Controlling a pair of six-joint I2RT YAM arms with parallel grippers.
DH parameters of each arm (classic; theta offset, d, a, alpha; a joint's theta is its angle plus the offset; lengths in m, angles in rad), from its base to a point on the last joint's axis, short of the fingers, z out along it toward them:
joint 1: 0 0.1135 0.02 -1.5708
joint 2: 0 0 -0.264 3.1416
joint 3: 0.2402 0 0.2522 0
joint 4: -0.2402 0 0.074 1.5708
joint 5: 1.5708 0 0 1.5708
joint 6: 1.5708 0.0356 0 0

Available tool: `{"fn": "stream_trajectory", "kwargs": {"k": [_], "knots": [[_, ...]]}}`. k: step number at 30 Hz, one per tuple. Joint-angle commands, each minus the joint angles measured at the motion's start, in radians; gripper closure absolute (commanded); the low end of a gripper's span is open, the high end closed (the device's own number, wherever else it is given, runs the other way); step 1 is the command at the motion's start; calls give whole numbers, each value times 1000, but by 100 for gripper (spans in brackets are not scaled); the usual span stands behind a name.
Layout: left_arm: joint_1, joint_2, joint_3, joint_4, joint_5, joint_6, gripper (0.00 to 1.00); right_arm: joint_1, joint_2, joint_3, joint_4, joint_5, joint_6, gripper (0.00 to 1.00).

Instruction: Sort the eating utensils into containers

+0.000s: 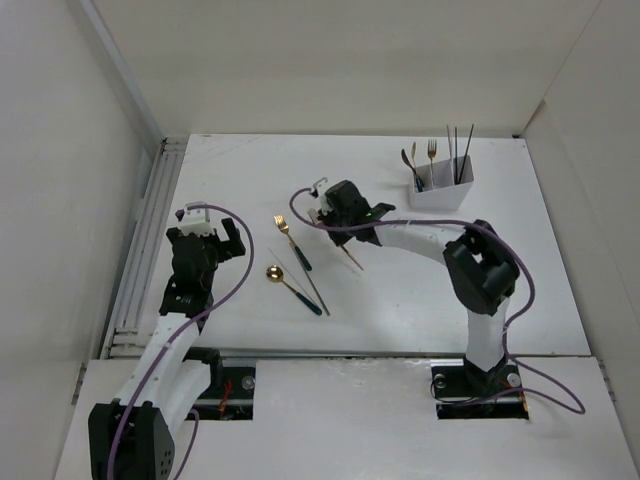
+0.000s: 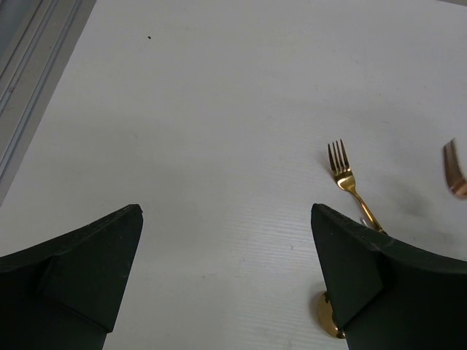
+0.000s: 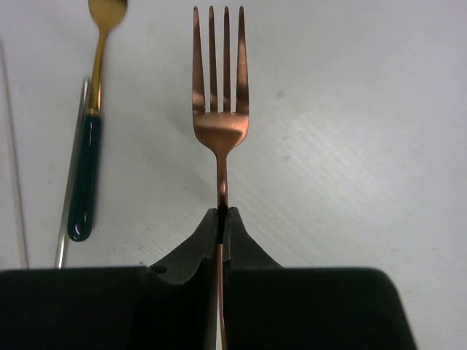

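Note:
The robot's right gripper should next rise, swing outward over the white bin (image 1: 440, 192), tilt the copper fork upright and lower it beside the gold fork, because the gold fork stands in the bin.
My right gripper (image 1: 330, 208) (image 3: 222, 215) is shut on the neck of a copper fork (image 3: 219, 95) and holds it over the middle of the table, tines pointing away. The fork's tip shows in the left wrist view (image 2: 454, 169). On the table lie a gold fork with a dark handle (image 1: 292, 240) (image 2: 346, 179), a gold spoon with a green handle (image 1: 292, 283) and thin chopsticks (image 1: 305, 282). The white bin (image 1: 440, 192) stands at the back right with several utensils upright in it. My left gripper (image 1: 207, 228) (image 2: 226, 277) is open and empty, left of the fork.
A gold-headed, green-handled utensil (image 3: 84, 182) and a pale stick (image 3: 69, 189) lie left of the held fork. The spoon's bowl (image 2: 328, 317) peeks out behind my left gripper's right finger. A ridged rail (image 1: 140, 250) runs along the table's left edge.

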Motion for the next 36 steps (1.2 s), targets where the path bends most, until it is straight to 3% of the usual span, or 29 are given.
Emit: {"fn": "stream_trajectory", "kwargs": {"k": [1,6,10,14,19,36], "knots": [[-6,-18,-7,35,-8,-9,0,-53,-160,-7,178,-60,-10,100],[-6,-18,-7,35,-17,-9,0,-141,-263,-48,257,-108,-10,100],[-6,-18,-7,35,-26,-9,0,-253,-361,-76,357,-62,-57,100],[-6,-18,-7,35,-26,-9,0,-386,-370,-63,395,61,-117,100],[-6,-7,-7,17,-26,0,0,-527,-361,-54,489,3,-195,100],[3,79,76,-32,-55,57,0,-670,-178,-73,738,-163,-255,100]]}}
